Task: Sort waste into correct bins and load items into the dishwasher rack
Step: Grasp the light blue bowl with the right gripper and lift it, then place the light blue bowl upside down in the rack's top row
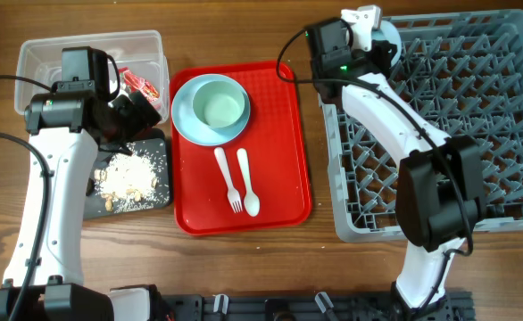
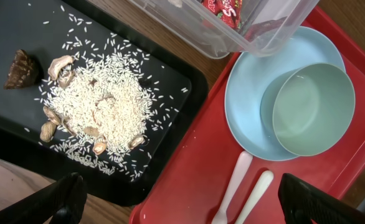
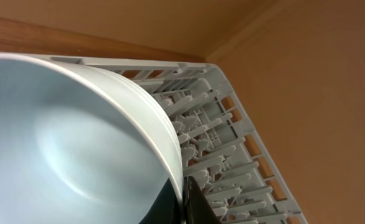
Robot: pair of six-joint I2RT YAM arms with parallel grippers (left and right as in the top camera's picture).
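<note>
I need to move the pale blue bowl (image 1: pixel 390 43) with my right gripper toward the edge of the rack by the red tray, then down and back.
My left gripper (image 1: pixel 135 114) (image 2: pixel 189 208) is open and empty, above the black tray (image 1: pixel 159 198) (image 2: pixel 20 25) and the red tray's left edge. Food scraps (image 1: pixel 129 176) (image 2: pixel 101 106) with a brown chunk (image 2: pixel 20 68) lie in the black tray. The red wrapper (image 1: pixel 142 85) (image 2: pixel 223 9) lies in the clear tub (image 1: pixel 38 55) (image 2: pixel 195 37). The pale green bowl (image 1: pixel 220 105) (image 2: pixel 313 109) sits on the pale blue plate (image 1: pixel 183 111) (image 2: pixel 248 121). The fork (image 1: pixel 228 181) (image 2: pixel 232 190) and spoon (image 1: pixel 247 183) (image 2: pixel 257 193) lie side by side. My right gripper (image 1: pixel 369 31) (image 3: pixel 184 199) is shut on the pale blue bowl (image 1: pixel 390 43) (image 3: pixel 64 143) over the rack (image 1: pixel 476 134) (image 3: pixel 232 137). The tissue and yellow cup are out of view.
The flat red tray (image 1: pixel 279 152) (image 2: pixel 189 155) holds the plate, bowl, fork and spoon between the bins and the rack. The right arm reaches along the rack's left side. Wooden table shows around everything.
</note>
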